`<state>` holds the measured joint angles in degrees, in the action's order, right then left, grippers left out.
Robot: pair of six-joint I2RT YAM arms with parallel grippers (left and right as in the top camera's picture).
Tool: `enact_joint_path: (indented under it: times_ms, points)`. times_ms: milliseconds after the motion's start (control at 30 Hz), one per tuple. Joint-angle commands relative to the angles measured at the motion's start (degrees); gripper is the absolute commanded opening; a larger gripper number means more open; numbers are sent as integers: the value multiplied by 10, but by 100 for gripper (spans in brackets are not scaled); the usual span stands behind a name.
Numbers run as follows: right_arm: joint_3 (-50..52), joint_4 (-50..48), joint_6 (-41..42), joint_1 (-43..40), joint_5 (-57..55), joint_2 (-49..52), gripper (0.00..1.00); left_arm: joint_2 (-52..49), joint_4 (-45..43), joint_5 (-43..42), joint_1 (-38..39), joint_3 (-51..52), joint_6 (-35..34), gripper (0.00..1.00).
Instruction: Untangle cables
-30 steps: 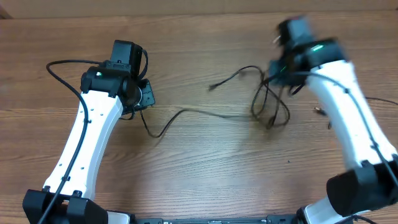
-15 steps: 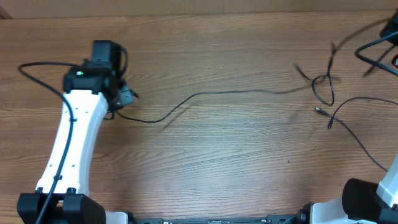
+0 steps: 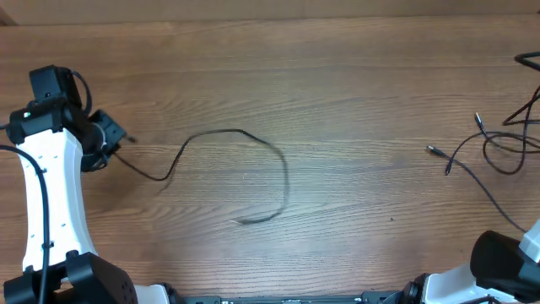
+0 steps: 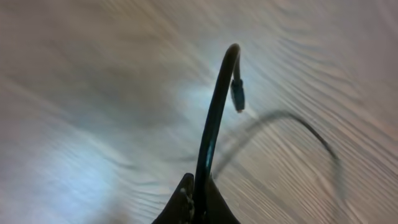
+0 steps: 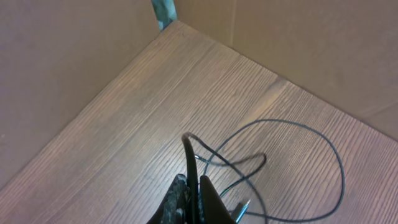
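The held part of the cable still arches above the table, so the robot's right gripper will next go down toward the looped cable on the table and let go of that part over it.
One thin black cable (image 3: 253,135) lies in a loose arc across the middle of the wooden table. Its left end runs into my left gripper (image 3: 116,135) at the far left. In the left wrist view my left gripper (image 4: 198,186) is shut on this cable (image 4: 214,112), whose plug tip (image 4: 237,96) hangs from a short bent stub. A second cable (image 3: 494,156) lies looped at the right edge, with a plug tip (image 3: 432,149). My right gripper is outside the overhead view. In the right wrist view my right gripper (image 5: 194,183) is shut on that cable (image 5: 280,155).
Brown cardboard walls (image 5: 74,56) close off the table's far corner in the right wrist view, with a teal strip (image 5: 163,11) at the seam. The left arm's thick cord (image 3: 78,84) loops beside its wrist. The right arm's base (image 3: 506,262) stands at the bottom right.
Both arms swung outward, the left to the far left and the right off the right edge. The knotted cables came apart: one now lies mid-table, the other at the right.
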<state>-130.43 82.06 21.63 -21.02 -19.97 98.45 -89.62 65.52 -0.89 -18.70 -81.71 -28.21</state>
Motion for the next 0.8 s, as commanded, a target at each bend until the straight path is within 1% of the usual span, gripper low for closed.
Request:
enact_joint_path:
  times_ms: [0, 133, 233, 300, 400, 433, 500, 533, 567, 600, 667, 733, 767]
  points:
    - [0, 20, 9, -1, -12, 25, 4, 0, -4, -117, 43, -1, 51, 4]
    - [0, 57, 9, -13, -39, 62, 4, 0, -4, -118, 92, -1, 75, 4]
    - [9, 66, 9, -31, -52, 81, 4, 0, -10, -133, 120, -1, 78, 4]
    - [22, 67, 10, -47, -51, 87, 4, 0, -19, -162, 136, -1, 90, 4]
    - [41, 65, 39, -76, -46, 90, 5, 0, -41, -222, 163, -1, 115, 4]
    - [44, 65, 40, -84, -35, 90, 15, 0, -50, -243, 171, -1, 127, 4]
    - [45, 61, 38, -96, 12, 90, 54, 0, -77, -288, 192, -1, 153, 4]
    - [44, 59, 38, -100, 45, 90, 68, 0, -93, -308, 203, -1, 165, 4]
    - [44, 56, 32, -101, 77, 90, 78, 0, -106, -322, 211, -1, 170, 4]
    - [44, 51, 3, -102, 138, 90, 84, 0, -129, -344, 227, -1, 179, 4]
    - [44, 48, -51, -98, 234, 90, 85, 0, -161, -371, 247, -1, 180, 4]
    - [44, 51, -85, -87, 304, 90, 85, 0, -197, -396, 268, -1, 180, 4]
    - [45, 59, -120, -68, 348, 90, 86, 0, -240, -417, 290, -1, 179, 4]
